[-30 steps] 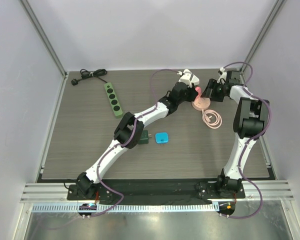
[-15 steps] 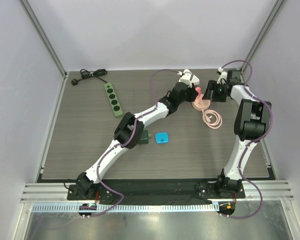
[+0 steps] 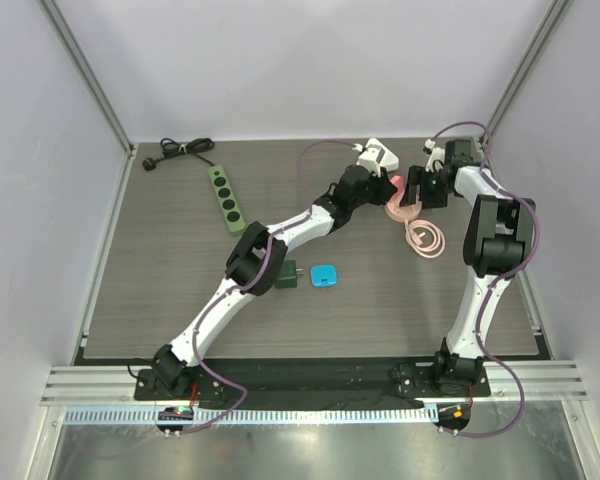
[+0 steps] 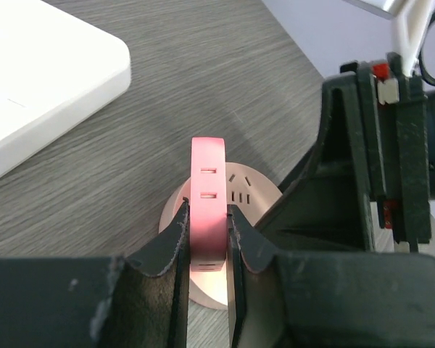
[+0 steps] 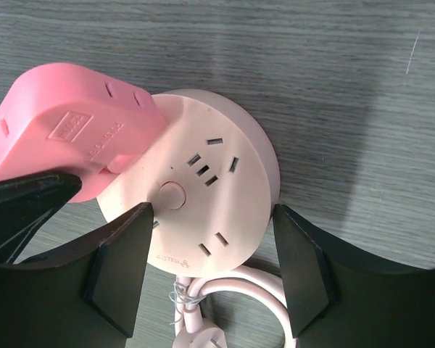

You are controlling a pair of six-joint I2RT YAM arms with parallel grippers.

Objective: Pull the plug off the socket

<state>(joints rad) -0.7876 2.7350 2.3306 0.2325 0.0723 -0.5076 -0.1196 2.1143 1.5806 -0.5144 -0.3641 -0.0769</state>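
Next, my left gripper lifts the plug off, moves back, lowers and releases it, since clear tabletop beside the blue block lies behind and below my left gripper.
A pink plug [image 4: 207,196] stands upright on a pale pink round socket [image 4: 243,190], and my left gripper [image 4: 206,225] is shut on the plug's two sides. From above, the plug [image 3: 393,181] sits at the socket's [image 3: 399,207] back edge. My right gripper [image 5: 212,250] is open over the socket [image 5: 210,181]. Its left finger lies over the socket's face and its right finger stands just beside the rim. The plug [image 5: 65,138] covers the socket's upper left part, so I cannot see its pins. The right gripper [image 3: 419,187] faces the left one closely.
The socket's pink cable [image 3: 425,238] lies coiled in front of it. A green power strip [image 3: 226,198] with a black cord [image 3: 180,150] is at the back left. A blue block [image 3: 324,276] and a dark green one [image 3: 288,274] sit mid-table. A white slab [image 4: 43,80] lies nearby.
My right gripper has turned and shifted a little to the left, and the socket has hardly moved. The left gripper keeps its hold on the plug.
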